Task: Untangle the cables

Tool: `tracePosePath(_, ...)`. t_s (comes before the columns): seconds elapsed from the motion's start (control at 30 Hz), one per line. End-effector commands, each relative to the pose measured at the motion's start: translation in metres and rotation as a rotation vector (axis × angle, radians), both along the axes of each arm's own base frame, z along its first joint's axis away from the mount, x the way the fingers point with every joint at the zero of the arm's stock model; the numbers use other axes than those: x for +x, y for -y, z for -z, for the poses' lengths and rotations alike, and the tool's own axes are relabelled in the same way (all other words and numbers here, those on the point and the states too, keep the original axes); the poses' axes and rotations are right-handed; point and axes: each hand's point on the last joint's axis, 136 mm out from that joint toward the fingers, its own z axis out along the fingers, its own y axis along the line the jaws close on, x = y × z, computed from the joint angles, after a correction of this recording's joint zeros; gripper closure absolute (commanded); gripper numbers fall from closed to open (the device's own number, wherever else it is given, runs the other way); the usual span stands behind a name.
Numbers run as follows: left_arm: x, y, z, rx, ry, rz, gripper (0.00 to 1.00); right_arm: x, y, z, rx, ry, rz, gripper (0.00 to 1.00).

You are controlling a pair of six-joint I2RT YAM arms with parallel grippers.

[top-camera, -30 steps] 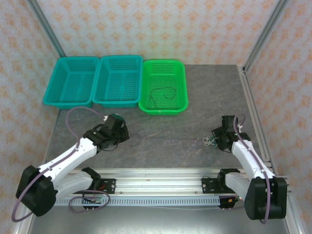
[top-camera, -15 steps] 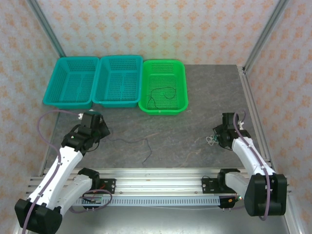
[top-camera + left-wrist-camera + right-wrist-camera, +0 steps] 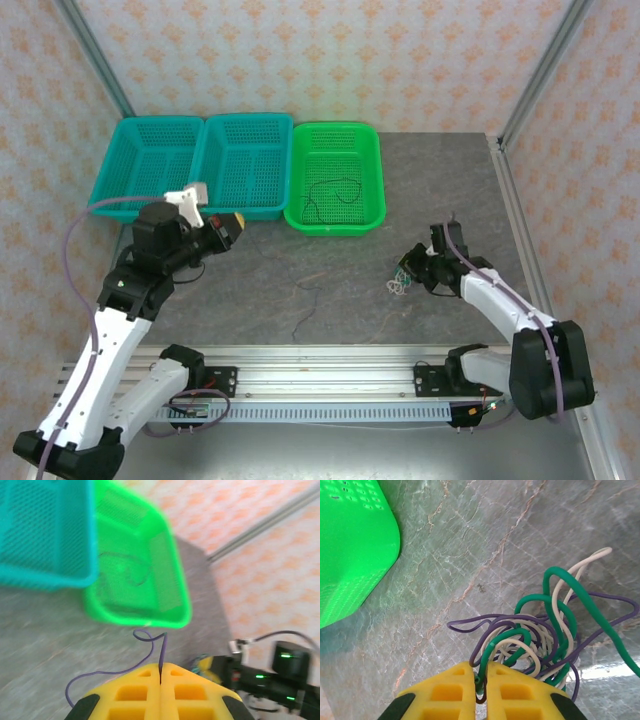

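Note:
The green basket's bottom lies outward, beyond its rim. Next my left gripper will lift the trailing cable high and outward over that rim, then lower and release it.
The cables are a small clump (image 3: 398, 287) of green, cream and purple wires on the table right of centre; in the right wrist view the clump (image 3: 545, 635) lies just ahead of my fingers. My right gripper (image 3: 414, 268) (image 3: 480, 671) is shut on a green and a purple strand at the clump's edge. My left gripper (image 3: 236, 222) (image 3: 161, 669), raised near the baskets, is shut on a single thin purple cable (image 3: 164, 647) that trails down to the table (image 3: 303, 303).
Three baskets stand along the back: two teal ones (image 3: 145, 170) (image 3: 243, 165) and a green basket (image 3: 335, 222) (image 3: 165, 560) with a thin black cable (image 3: 330, 195) in it. The green basket's corner (image 3: 350, 540) lies left of the clump. A metal rail (image 3: 320, 385) runs along the near edge.
My left arm rose and swung back toward the baskets, drawing the purple cable with it. My right gripper shifted left toward the table's middle with the clump, which is now nearer the centre.

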Motion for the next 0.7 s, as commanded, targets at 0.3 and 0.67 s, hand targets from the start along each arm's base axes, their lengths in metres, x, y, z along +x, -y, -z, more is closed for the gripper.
tracePosePath(0.3,0.058,0.067,-0.189,-0.067,0.416,0.125,1.00,0.013,-0.015,-0.011,0.050,0.057,-0.023,0.90)
tracePosePath(0.67,0.166,0.089,-0.205,0.136,0.478,0.034,1.00,0.008,-0.011,-0.021,0.045,0.091,-0.010,0.90)
